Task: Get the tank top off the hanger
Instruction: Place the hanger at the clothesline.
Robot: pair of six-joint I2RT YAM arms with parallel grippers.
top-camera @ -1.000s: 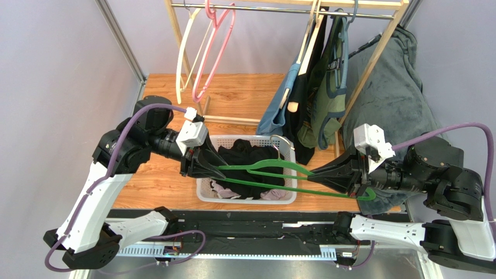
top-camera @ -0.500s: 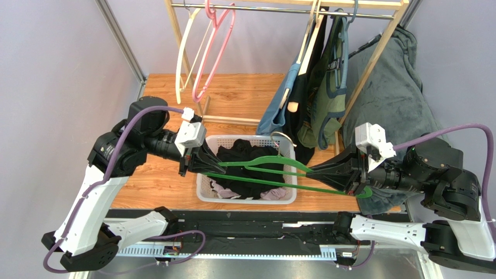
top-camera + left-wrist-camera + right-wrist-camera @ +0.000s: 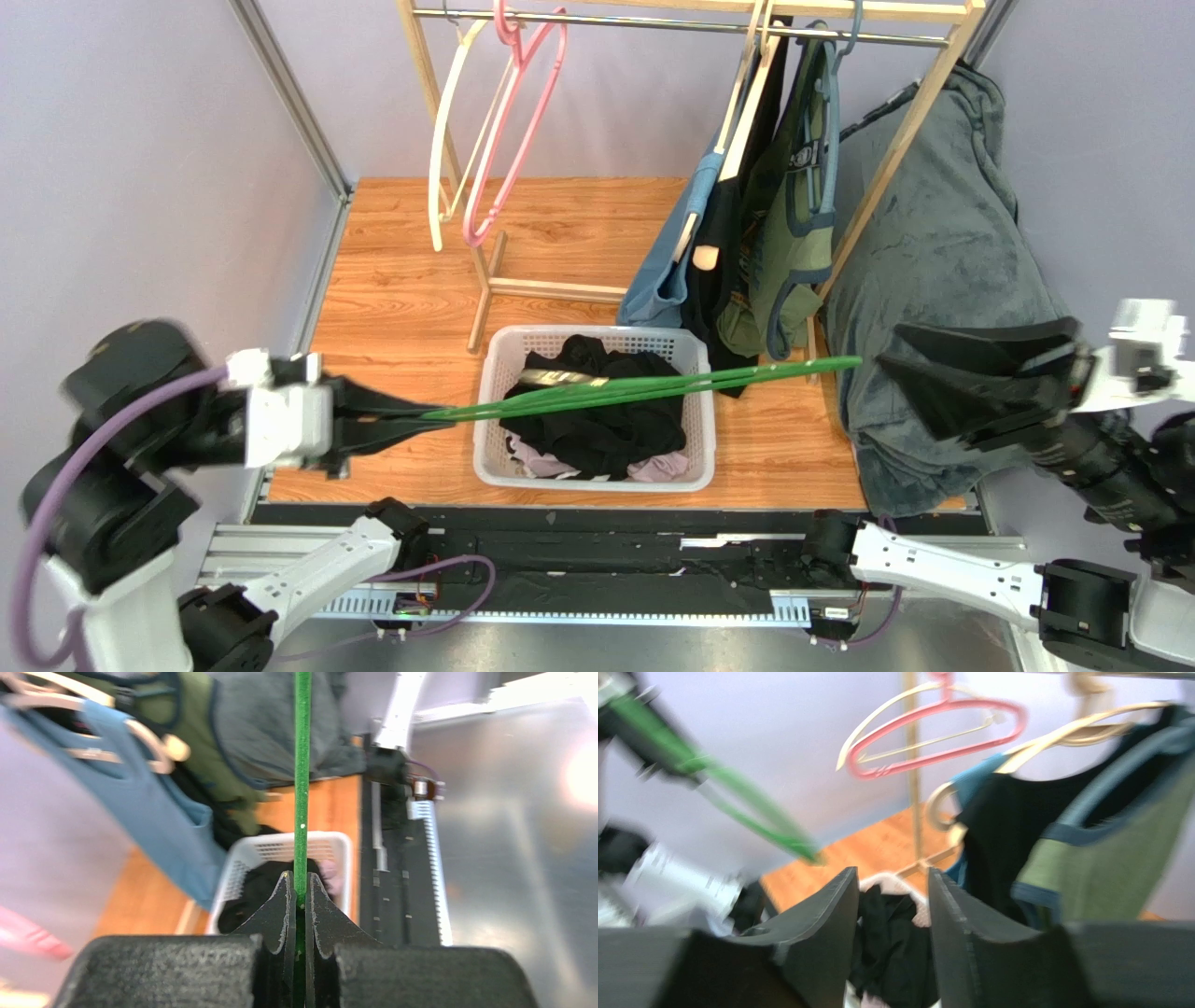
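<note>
My left gripper must carry the bare green hanger (image 3: pixel 645 388) outward and release it at the clothes bar's empty part (image 3: pixel 596 21) beside the pink hanger, since that part lies outward.
A bare green hanger (image 3: pixel 645 388) stretches across the white basket (image 3: pixel 493 445), its far tip near the hanging clothes. My left gripper (image 3: pixel 428 415) is shut on its left end. In the left wrist view the green bar (image 3: pixel 302 777) runs straight out from between the pinched jaws (image 3: pixel 300 890). A black tank top (image 3: pixel 606 424) lies crumpled in the basket, off the hanger. My right gripper (image 3: pixel 891 353) stands open and empty at the right, apart from the hanger's tip. The right wrist view shows spread jaws (image 3: pixel 893 882), the black tank top (image 3: pixel 892 952) beyond them and the blurred hanger (image 3: pixel 756 815) at upper left.
A wooden rack (image 3: pixel 484 266) stands behind the basket with pink and cream hangers (image 3: pixel 491 126) on its rail. Blue, black and green garments (image 3: pixel 758 224) hang at its right end. A grey blanket (image 3: pixel 954 238) lies beside the rack, beyond its right post.
My right gripper let go of the hanger's right end and drew back to the right. The left arm pulled left and toward the near edge, swinging the hanger into a long line over the basket.
</note>
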